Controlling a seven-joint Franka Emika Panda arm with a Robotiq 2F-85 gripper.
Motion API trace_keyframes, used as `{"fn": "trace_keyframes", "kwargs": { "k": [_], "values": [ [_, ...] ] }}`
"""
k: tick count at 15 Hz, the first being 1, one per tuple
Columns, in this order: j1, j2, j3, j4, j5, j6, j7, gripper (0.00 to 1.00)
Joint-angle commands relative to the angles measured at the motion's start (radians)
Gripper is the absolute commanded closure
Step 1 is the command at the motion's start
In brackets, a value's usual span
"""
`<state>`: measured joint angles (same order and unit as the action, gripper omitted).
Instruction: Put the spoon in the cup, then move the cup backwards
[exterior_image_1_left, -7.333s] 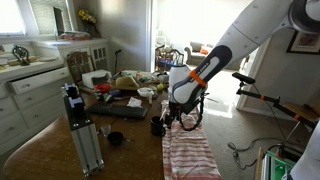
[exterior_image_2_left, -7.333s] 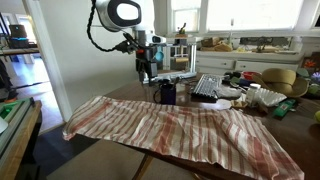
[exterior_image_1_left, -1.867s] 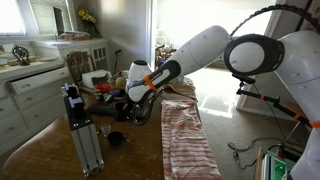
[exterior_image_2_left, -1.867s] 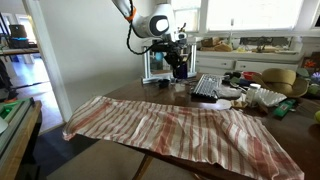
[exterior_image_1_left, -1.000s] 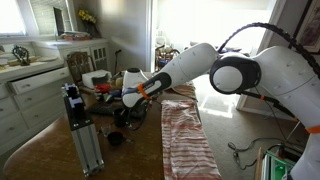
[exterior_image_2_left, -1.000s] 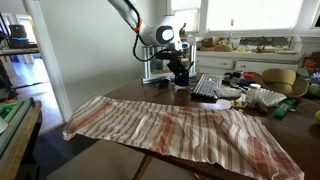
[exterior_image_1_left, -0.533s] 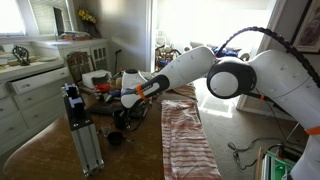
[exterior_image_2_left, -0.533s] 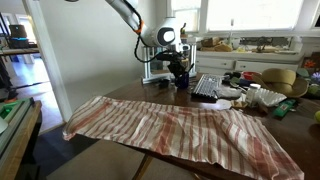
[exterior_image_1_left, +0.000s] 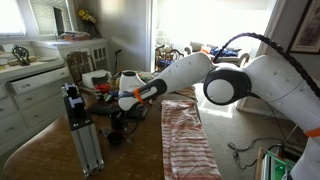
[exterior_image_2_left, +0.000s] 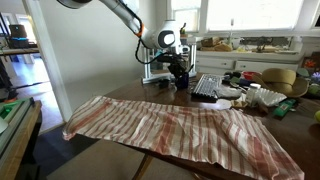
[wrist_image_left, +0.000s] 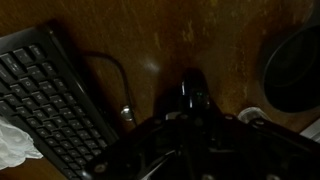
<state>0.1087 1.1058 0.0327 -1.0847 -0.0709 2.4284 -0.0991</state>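
Note:
My gripper eases a little farther outward over the bare wood beside the keyboard next and releases the black cup, because the cup already sits low at the tabletop.
My gripper (exterior_image_1_left: 122, 108) (exterior_image_2_left: 180, 72) hangs low over the wooden table behind the striped cloth, shut on the black cup (exterior_image_1_left: 121, 118) (exterior_image_2_left: 181, 83), which is just above or on the tabletop. In the wrist view the gripper (wrist_image_left: 193, 100) and the cup (wrist_image_left: 190, 150) merge into one dark mass at the bottom. The spoon does not show clearly in the second exterior view. In the wrist view a thin curved stem with a shiny tip (wrist_image_left: 127, 113) lies next to the keyboard. I cannot tell whether that is the spoon.
A black keyboard (wrist_image_left: 50, 100) (exterior_image_2_left: 208, 87) lies close beside the cup. An aluminium post (exterior_image_1_left: 82, 135) and a squat dark round object (exterior_image_1_left: 115, 138) stand nearby. The striped cloth (exterior_image_1_left: 185, 140) (exterior_image_2_left: 170, 125) covers the table's front. Clutter (exterior_image_2_left: 250, 90) fills the far end.
The arm has moved a good way over the table away from the cloth, carrying the cup and sinking slightly. The jaws have closed.

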Motion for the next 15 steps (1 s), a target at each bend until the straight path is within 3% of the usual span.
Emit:
{"fn": "trace_keyframes", "kwargs": {
  "k": [1,12,13,14,15],
  "values": [
    [0.008,0.059,0.003,0.109,0.001,-0.032,0.009,0.95],
    [0.016,0.155,-0.008,0.278,-0.006,-0.096,0.005,0.95],
    [0.019,0.161,-0.010,0.289,-0.008,-0.097,0.007,0.86],
    [0.021,0.166,-0.011,0.298,-0.008,-0.099,0.009,0.56],
    [0.022,0.169,-0.010,0.306,-0.007,-0.103,0.009,0.55]
  ]
}}
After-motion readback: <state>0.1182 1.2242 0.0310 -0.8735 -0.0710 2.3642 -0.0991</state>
